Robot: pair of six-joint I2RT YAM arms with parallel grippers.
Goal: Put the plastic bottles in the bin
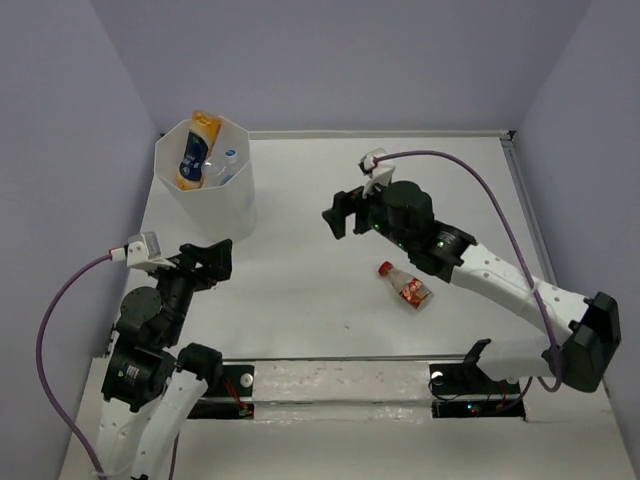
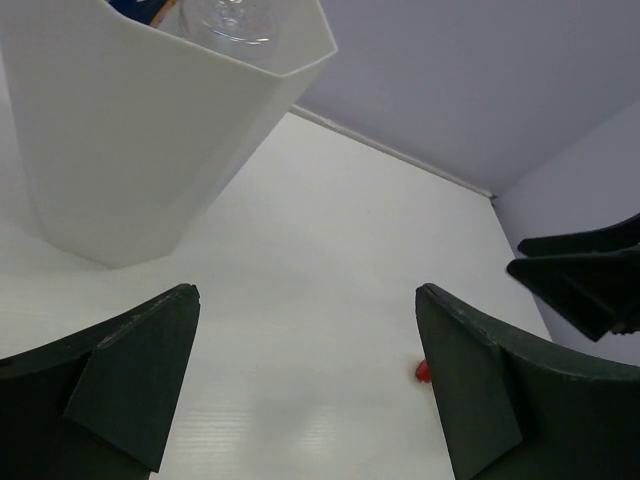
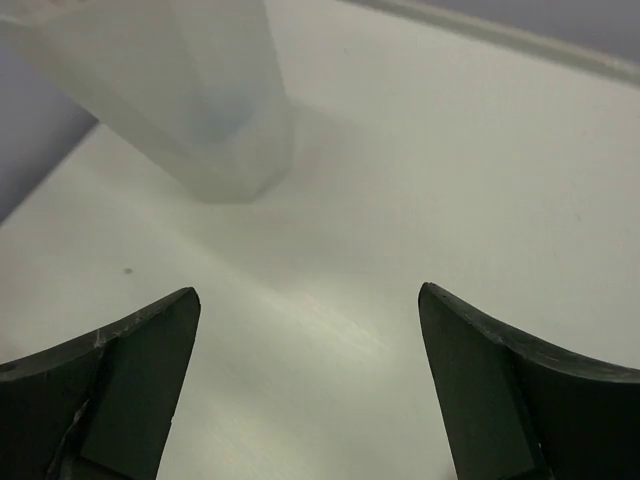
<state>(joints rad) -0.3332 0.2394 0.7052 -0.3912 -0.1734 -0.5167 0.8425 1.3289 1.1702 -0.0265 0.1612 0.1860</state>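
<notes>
The bottle's neck by the red cap is below my right gripper and nearer my base, so I will next move my right gripper back and down and close on that neck.
The white bin [image 1: 215, 200] stands at the table's back left, with an orange bottle [image 1: 197, 148] and clear bottles [image 1: 226, 165] inside. A red-labelled bottle with a red cap [image 1: 405, 285] lies on the table right of centre, under my right arm. My right gripper [image 1: 345, 212] hangs open and empty over the middle of the table, pointing toward the bin [image 3: 190, 100]. My left gripper [image 1: 215, 258] is open and empty, just in front of the bin [image 2: 150, 140]. In the left wrist view a clear bottle [image 2: 235, 20] shows over the rim, and the red cap [image 2: 423, 371] peeks past the right finger.
Pale walls close in the table at the back and both sides. A raised ledge [image 1: 380, 133] runs along the far edge. A mounting rail [image 1: 340, 385] with the arm bases lies at the near edge.
</notes>
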